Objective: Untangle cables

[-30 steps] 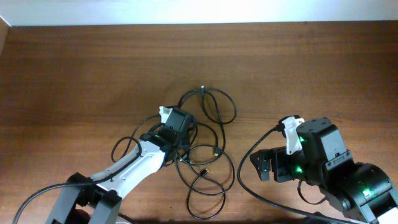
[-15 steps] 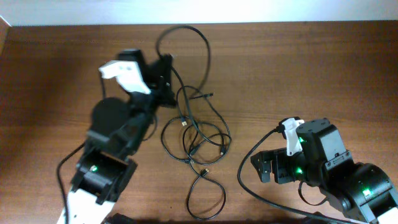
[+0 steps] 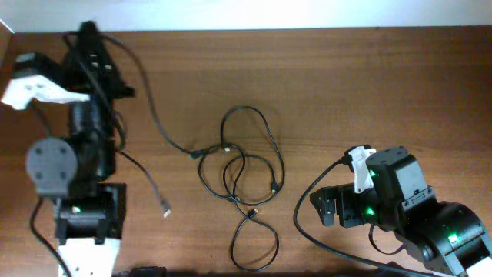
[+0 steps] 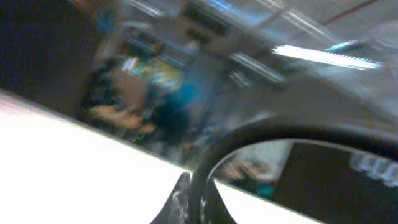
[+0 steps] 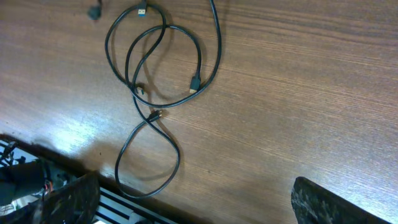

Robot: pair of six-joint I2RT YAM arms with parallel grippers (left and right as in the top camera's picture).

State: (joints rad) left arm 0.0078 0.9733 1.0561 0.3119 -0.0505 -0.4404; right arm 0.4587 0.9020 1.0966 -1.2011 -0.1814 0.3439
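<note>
The robot will move its left gripper down and to the left in the overhead view and let go of the cable clear of the loops, because the tabletop is bare there.
My left gripper [image 3: 90, 37] is raised at the far left back corner and is shut on one black cable [image 3: 151, 117]. That cable hangs down from the gripper and runs right to a plug [image 3: 193, 152] touching the bundle. Its other strand ends in a plug [image 3: 164, 210] hanging in the air. The left wrist view is blurred; the cable [image 4: 205, 168] passes between the fingers [image 4: 199, 204]. The remaining cables [image 3: 244, 165] lie in loose overlapping loops at the table's centre, also in the right wrist view [image 5: 163, 62]. My right gripper [image 3: 326, 208] is open and empty, to the right of the loops [image 5: 193, 186].
A lower loop [image 3: 255, 245] reaches close to the table's front edge [image 5: 143, 202]. The right arm's own thick wire [image 3: 301, 223] curves beside it. Bare wooden table [image 3: 369, 85] lies at the back right.
My left arm has lifted and swung to the far left back, pulling one cable out and leftward from the bundle. The remaining loops shifted and loosened. The right arm has not moved.
</note>
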